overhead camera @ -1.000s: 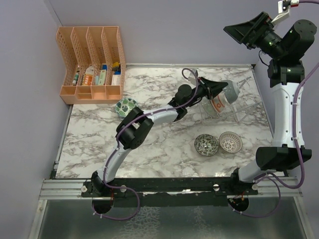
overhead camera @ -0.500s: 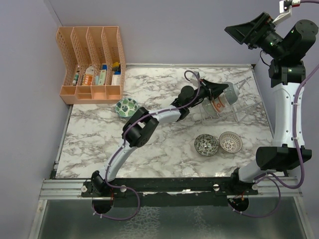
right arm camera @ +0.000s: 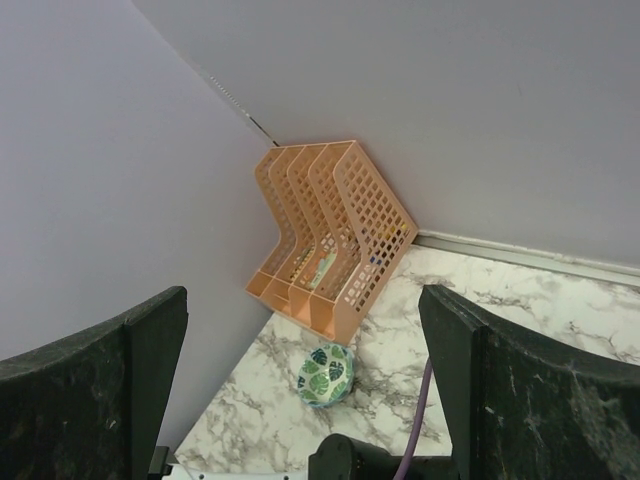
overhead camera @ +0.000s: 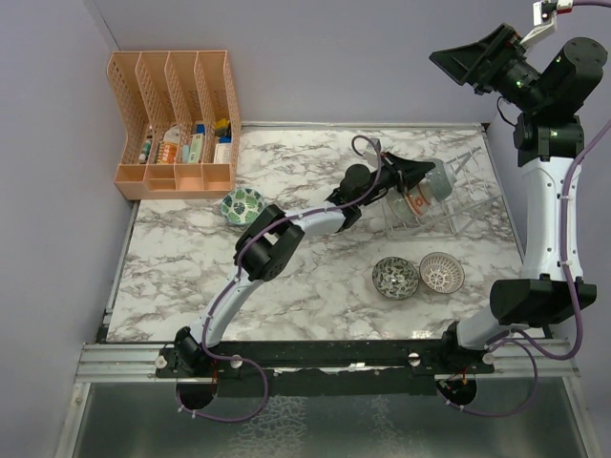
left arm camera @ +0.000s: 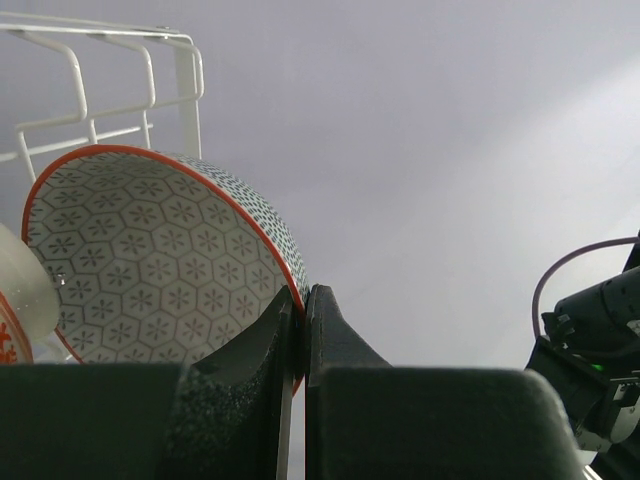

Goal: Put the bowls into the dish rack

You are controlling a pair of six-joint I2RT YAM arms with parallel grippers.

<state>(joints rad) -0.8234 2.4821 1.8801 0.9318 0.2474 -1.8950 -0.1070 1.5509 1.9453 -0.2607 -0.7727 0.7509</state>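
The red-orange bowl (overhead camera: pixel 416 201) stands in the rack (overhead camera: pixel 470 204) below my left gripper. My left gripper will next lower toward it and release the light blue-grey bowl's rim beside it.
My left gripper (overhead camera: pixel 412 173) is shut on the rim of a light blue-grey bowl (overhead camera: pixel 435 177) with a red rim, holding it on edge in the white dish rack (overhead camera: pixel 470 204). In the left wrist view the fingertips (left arm camera: pixel 302 305) pinch the rim of this hexagon-patterned bowl (left arm camera: pixel 150 260), with rack ribs (left arm camera: pixel 187 90) behind it. A red-orange bowl (overhead camera: pixel 416 201) stands in the rack beside it. A green-leaf bowl (overhead camera: pixel 242 205), a dark grey speckled bowl (overhead camera: pixel 395 278) and a pink-white lattice bowl (overhead camera: pixel 441 272) sit on the table. My right gripper (overhead camera: pixel 474 59) is open, empty and raised high.
An orange file organizer (overhead camera: pixel 177 124) stands at the back left, also in the right wrist view (right arm camera: pixel 330 235), with the green-leaf bowl (right arm camera: pixel 326 374) just in front of it. The marble table's (overhead camera: pixel 181 277) back edge meets the wall behind the rack.
My left arm has reached a little farther toward the rack, moving the held bowl slightly deeper in. In the last half second nothing visibly moved. The right arm stays still.
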